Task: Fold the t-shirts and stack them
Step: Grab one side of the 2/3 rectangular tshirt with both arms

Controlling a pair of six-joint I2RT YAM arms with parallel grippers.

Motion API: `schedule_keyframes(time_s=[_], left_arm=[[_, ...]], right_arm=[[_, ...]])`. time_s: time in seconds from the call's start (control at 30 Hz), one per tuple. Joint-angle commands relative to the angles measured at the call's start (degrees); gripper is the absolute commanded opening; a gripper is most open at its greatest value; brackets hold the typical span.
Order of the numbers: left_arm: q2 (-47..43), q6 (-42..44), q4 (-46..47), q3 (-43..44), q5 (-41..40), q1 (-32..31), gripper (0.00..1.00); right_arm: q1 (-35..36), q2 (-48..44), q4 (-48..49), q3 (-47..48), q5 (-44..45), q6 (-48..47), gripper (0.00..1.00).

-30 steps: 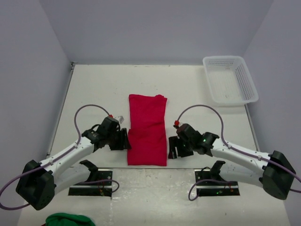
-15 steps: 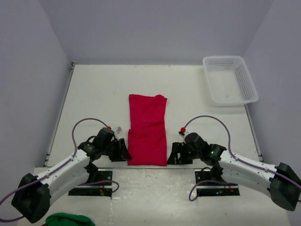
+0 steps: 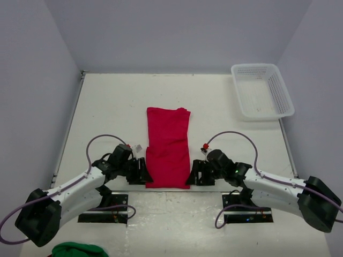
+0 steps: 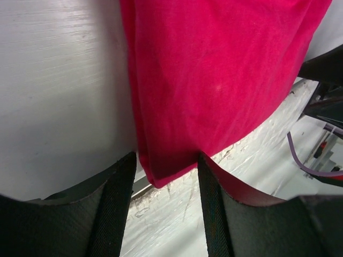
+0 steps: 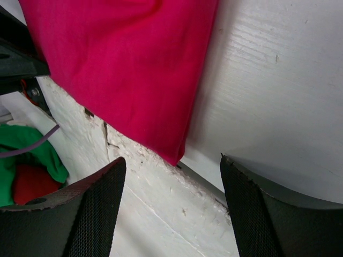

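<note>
The cloth tip already pokes between the parted fingers. Next, my left gripper therefore stays low and draws them together around the red t-shirt's near corner [image 3: 148,185] [image 4: 159,174].
One red t-shirt [image 3: 168,152] lies folded into a long narrow rectangle in the middle of the table, its short end towards the arms. My left gripper [image 3: 143,172] sits low at its near-left corner. In the left wrist view that corner of the t-shirt [image 4: 214,69] pokes between the left gripper [image 4: 165,160] fingers, which stand apart and do not pinch it. My right gripper [image 3: 191,174] is at the near-right corner. The right wrist view shows the right gripper [image 5: 172,160] wide open, with the tip of the t-shirt [image 5: 123,64] just between its fingertips.
A white mesh basket [image 3: 262,90] stands at the far right of the table. A green cloth [image 3: 79,250] lies off the near-left edge, and green and red cloth [image 5: 27,160] shows low in the right wrist view. The table's near edge runs just under both grippers.
Both grippers have come down along the shirt's sides and closed in on its two near corners. The right jaws have opened a little wider. The shirt has not moved.
</note>
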Motion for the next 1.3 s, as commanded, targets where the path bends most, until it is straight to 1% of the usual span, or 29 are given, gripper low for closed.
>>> schedule_keyframes(time_s=[0.0,0.17,0.37,0.4,0.47,0.5,0.57,0.7,0.93,1.1,1.27], left_arm=[[4.2,2.7,-0.5,-2.4,-2.2,-0.1,0.53],[8.4,2.8,-1.2,-0.1,-3.6,-0.1,0.52],[11.5,2.8,-0.8,1.1,-3.9,-0.1,0.44],[12.0,2.8,-0.8,1.2,-3.8,-0.1,0.40],[12.5,2.6,-1.0,1.4,-3.8,-0.1,0.35],[12.5,2.6,-1.0,1.7,-3.8,-0.1,0.29],[12.6,2.6,-1.4,1.9,-4.0,-0.1,0.25],[13.5,2.4,-0.5,1.7,-3.5,0.0,0.12],[13.9,2.6,0.2,2.1,-3.3,-0.1,0.00],[13.8,3.2,-0.4,3.9,-2.6,0.0,0.00],[13.3,3.7,-1.2,4.7,-2.3,0.0,0.00]], right_arm=[[0.4,1.9,0.7,-0.3,2.1,0.9,0.73],[0.5,5.3,0.2,1.9,2.6,0.7,0.73],[0.5,6.3,-1.8,4.5,4.7,-0.3,0.73],[0.5,6.6,-1.9,4.6,5.1,-0.2,0.73],[0.5,7.6,-1.5,4.7,4.9,0.0,0.73],[0.5,7.9,-1.3,4.7,5.1,0.3,0.73],[0.5,8.6,-1.0,4.7,5.3,0.4,0.73],[0.5,10.9,0.1,5.2,4.8,0.1,0.73],[0.6,13.2,0.8,4.7,5.8,0.9,0.73],[1.4,13.8,-0.1,4.8,7.3,2.1,0.73],[4.4,13.2,-1.1,4.0,9.0,5.6,0.73]])
